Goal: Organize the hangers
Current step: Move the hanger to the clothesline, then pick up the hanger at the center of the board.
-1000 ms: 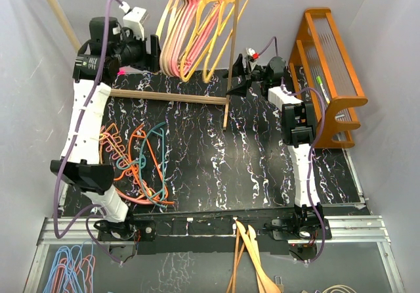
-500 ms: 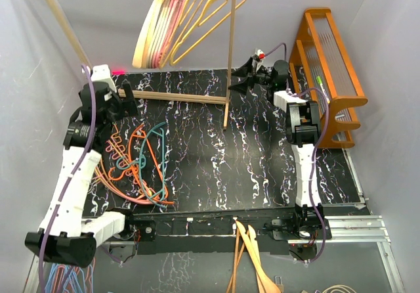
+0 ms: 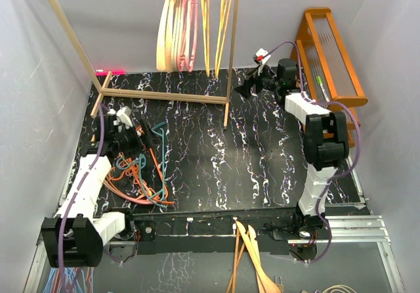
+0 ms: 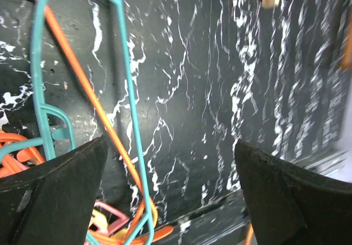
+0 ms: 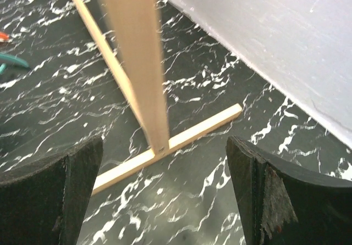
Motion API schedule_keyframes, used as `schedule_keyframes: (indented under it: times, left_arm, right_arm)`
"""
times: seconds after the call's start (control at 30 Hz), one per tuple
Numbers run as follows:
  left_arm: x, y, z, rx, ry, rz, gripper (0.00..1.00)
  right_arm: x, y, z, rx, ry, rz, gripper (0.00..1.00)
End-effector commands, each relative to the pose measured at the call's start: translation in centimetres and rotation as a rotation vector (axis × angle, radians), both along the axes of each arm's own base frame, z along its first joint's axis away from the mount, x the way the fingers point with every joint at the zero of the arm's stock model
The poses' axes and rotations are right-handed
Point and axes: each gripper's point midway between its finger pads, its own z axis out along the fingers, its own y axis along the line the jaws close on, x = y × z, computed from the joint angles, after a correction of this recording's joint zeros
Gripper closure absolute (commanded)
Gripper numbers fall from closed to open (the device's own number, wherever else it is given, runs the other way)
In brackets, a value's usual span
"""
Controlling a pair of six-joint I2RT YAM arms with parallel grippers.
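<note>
The teal bar with the curved loop [image 3: 140, 175] [image 4: 47, 142] is still outside the open fingers of my left gripper, so next I need to pull that gripper back and lower it over the bar.
Several tan, pink and yellow hangers [image 3: 178, 27] hang from the rail of the wooden rack [image 3: 231, 50] at the back. A loose pile of orange, teal and pink hangers [image 3: 141, 171] lies on the table at the left. My left gripper [image 3: 138, 142] is open and empty, low over the pile. In the left wrist view it [image 4: 170, 201] has a teal hanger [image 4: 130, 118] and an orange hanger [image 4: 82, 85] by its left finger. My right gripper [image 3: 241, 88] is open and empty near the rack's right post; the right wrist view shows it [image 5: 165, 201] facing that post [image 5: 137, 63].
The rack's base bars [image 3: 164, 96] lie on the black marbled table. An orange wooden shelf [image 3: 335, 69] stands at the back right. Light wooden hangers [image 3: 252, 260] and blue wire hangers [image 3: 59, 281] lie below the near edge.
My left arm has dropped from the rail to the pile at the left. The hung hangers are still swinging. My right gripper has stayed near the post while its arm shifted.
</note>
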Motion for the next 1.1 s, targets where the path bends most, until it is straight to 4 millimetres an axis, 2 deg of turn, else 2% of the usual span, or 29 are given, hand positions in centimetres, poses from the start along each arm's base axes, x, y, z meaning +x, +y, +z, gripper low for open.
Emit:
schedule_keyframes:
  times: [0.0, 0.1, 0.13, 0.17, 0.23, 0.33, 0.43, 0.6, 0.7, 0.83, 0.9, 1.07]
  left_arm:
    - [0.7, 0.6, 1.8, -0.267, -0.033, 0.092, 0.03]
    - [0.2, 2.8, 0.8, -0.166, 0.029, 0.199, 0.03]
    - [-0.2, 3.0, 1.0, -0.167, 0.045, 0.227, 0.03]
    - [-0.7, 3.1, 0.9, -0.163, 0.070, 0.253, 0.03]
    - [-2.4, 2.6, 0.0, -0.161, 0.162, 0.281, 0.04]
    - [-4.7, 1.2, -0.5, -0.202, 0.199, 0.307, 0.05]
    - [-6.3, 0.6, -0.6, -0.266, 0.180, 0.369, 0.05]
    - [-8.3, 1.3, -4.0, -0.225, 0.302, 0.442, 0.08]
    - [-8.7, 1.6, -5.2, -0.186, 0.351, 0.445, 0.08]
    - [-8.8, 1.1, -6.0, -0.218, 0.386, 0.442, 0.09]
    - [-8.7, 1.1, -6.3, -0.221, 0.395, 0.457, 0.09]
    - [-8.5, 2.0, -6.7, -0.184, 0.408, 0.522, 0.08]
  right_arm:
    - [-4.4, -1.5, 0.2, -0.137, -0.038, -0.025, 0.02]
    - [-8.0, -0.9, -0.7, -0.136, -0.001, 0.055, 0.02]
    - [-9.1, -0.5, -1.2, -0.129, 0.022, 0.096, 0.02]
    - [-10.4, 0.0, -0.4, -0.122, 0.009, 0.139, 0.02]
    - [-12.0, 1.3, -0.3, -0.135, 0.017, 0.194, 0.02]
    - [-12.9, 3.6, 0.1, -0.189, 0.030, 0.240, 0.02]
    - [-12.9, 4.7, 0.4, -0.186, 0.065, 0.233, 0.02]
    - [-14.4, 6.4, 0.3, -0.114, 0.106, 0.313, 0.02]
    - [-15.9, 8.3, -0.3, -0.136, 0.090, 0.374, 0.02]
    - [-17.6, 12.5, -1.7, -0.292, -0.046, 0.472, 0.02]
    - [-17.3, 13.8, -2.6, -0.315, -0.087, 0.525, 0.02]
    - [-16.3, 16.2, -1.3, -0.224, -0.058, 0.583, 0.02]
